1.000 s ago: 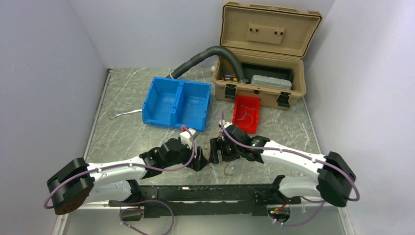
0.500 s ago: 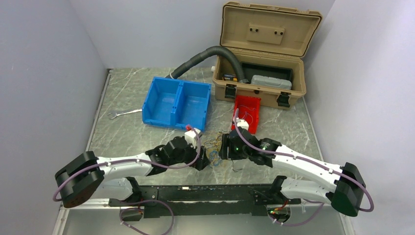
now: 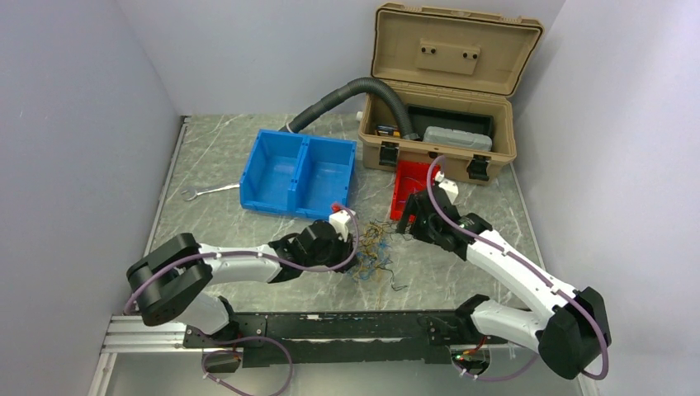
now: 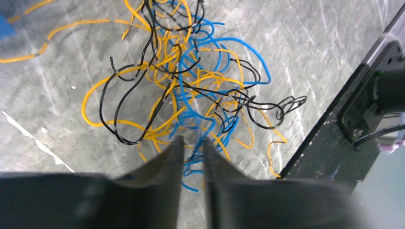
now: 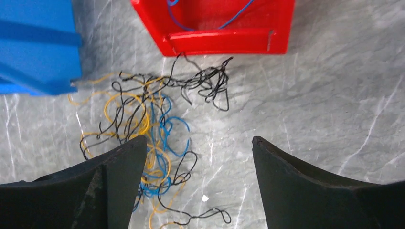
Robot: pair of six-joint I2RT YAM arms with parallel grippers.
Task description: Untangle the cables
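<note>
The black wire's bunched end (image 3: 403,232) (image 5: 216,85) lies below my right gripper's open fingers, so my right gripper will go down and to the left in the top view onto it next.
The cables (image 3: 376,247) are a loose tangle of thin yellow, blue and black wires on the marble table between the two grippers. My left gripper (image 3: 348,262) is at the tangle's left edge. In the left wrist view its jaws (image 4: 193,142) stand narrowly apart, with blue strands of the cables (image 4: 191,86) running between the tips and bare table showing in the gap. My right gripper (image 3: 409,229) hovers at the tangle's upper right. In the right wrist view it (image 5: 199,140) is wide open and holds nothing, the cables (image 5: 153,119) lying mostly by its left finger.
A red bin (image 3: 415,186) with thin wires inside (image 5: 239,12) stands just beyond the tangle. The blue two-part bin (image 3: 297,173) is to its left. An open tan toolbox (image 3: 437,140), a grey hose (image 3: 338,99) and a wrench (image 3: 210,191) lie farther back. A black rail (image 4: 363,109) runs close to the tangle.
The left gripper slid right into the tangle and its jaws narrowed. The right gripper drew back from the tangle toward the red bin. The wires now lie more spread out.
</note>
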